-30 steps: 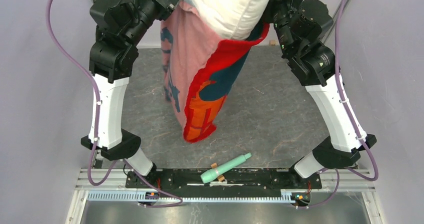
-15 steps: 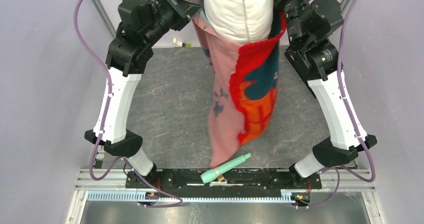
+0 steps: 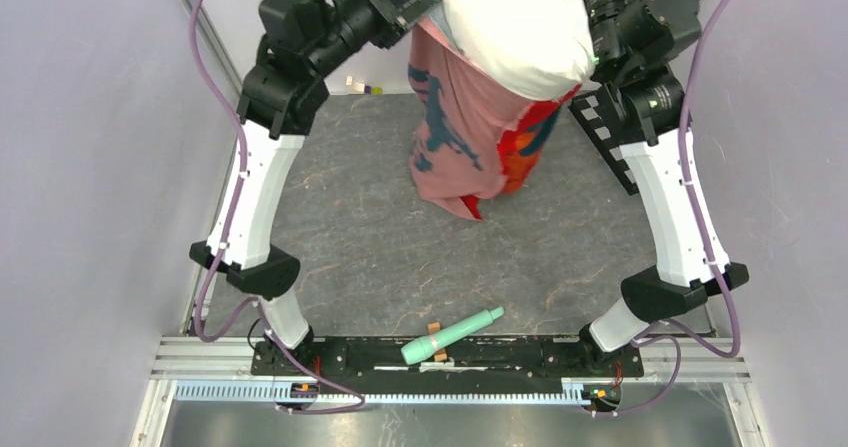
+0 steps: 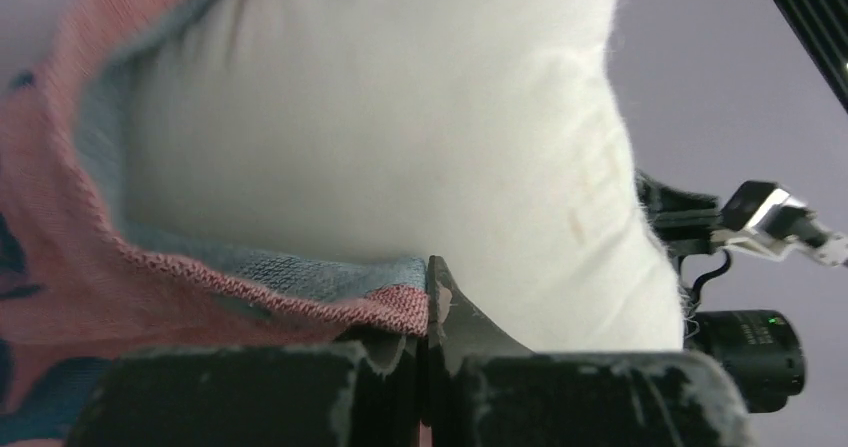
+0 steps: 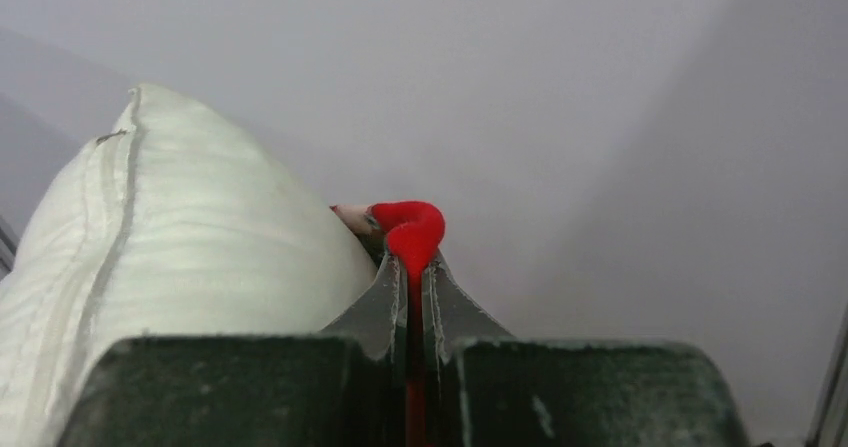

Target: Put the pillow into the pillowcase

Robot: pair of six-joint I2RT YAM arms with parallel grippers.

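The pillow still sticks out of the pillowcase's opening, so my right gripper will next tilt downward and draw the pillowcase's red rim toward the pillow's side (image 3: pixel 574 45) (image 5: pixel 318 257), and then release it.
The white pillow (image 3: pixel 510 17) sticks out of the open mouth of the pillowcase (image 3: pixel 460 137), which hangs high above the table between both arms, pink side with dark marks facing the camera, red-orange side behind. My left gripper (image 4: pixel 428 297) is shut on the pink knitted rim (image 4: pixel 300 302) of the pillowcase, with the pillow (image 4: pixel 400 117) bulging just beyond it. My right gripper (image 5: pixel 412 267) is shut on the red rim (image 5: pixel 410 229), the pillow (image 5: pixel 170 257) to its left. Only my right gripper's tip is out of sight in the top view.
A mint-green roller tool (image 3: pixel 450 335) lies at the near edge of the grey mat (image 3: pixel 380 257). A black-and-white checkerboard (image 3: pixel 600 127) lies at the right under the right arm. Small blocks (image 3: pixel 362 88) sit at the mat's far edge.
Both arms have swung to the right and back with the pillowcase. The hanging case has swung up and away from the near edge, and the pillow now tilts to the right.
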